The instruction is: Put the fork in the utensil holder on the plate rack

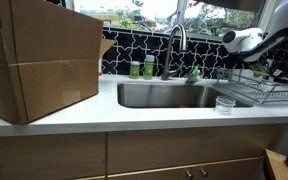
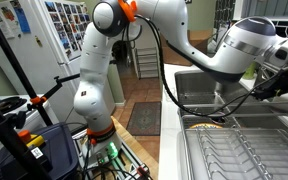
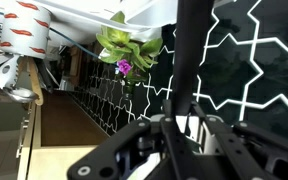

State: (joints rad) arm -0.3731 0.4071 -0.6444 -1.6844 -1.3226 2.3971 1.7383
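The robot should next lower the slim dark handle into the white utensil holder (image 3: 156,12) and let go of it there, since the holder is below the gripper.
The silver wire plate rack (image 1: 272,94) stands on the counter beside the sink and fills the lower right of an exterior view (image 2: 234,150). My gripper (image 1: 258,66) hangs over the rack's far end, also seen in an exterior view (image 2: 282,78). In the wrist view the two dark fingers (image 3: 184,128) are shut on a long dark handle (image 3: 190,60) that runs straight up out of the jaws, which I take to be the fork. Its tines are hidden. I cannot make out the utensil holder clearly.
A steel sink (image 1: 169,96) with a tall faucet (image 1: 176,42) lies left of the rack. A small clear plastic cup (image 1: 225,104) stands in front of the rack. A big cardboard box (image 1: 39,60) stands on the counter. Two green bottles (image 1: 142,69) stand behind the sink. A flowering plant (image 3: 124,50) stands by the tiled wall.
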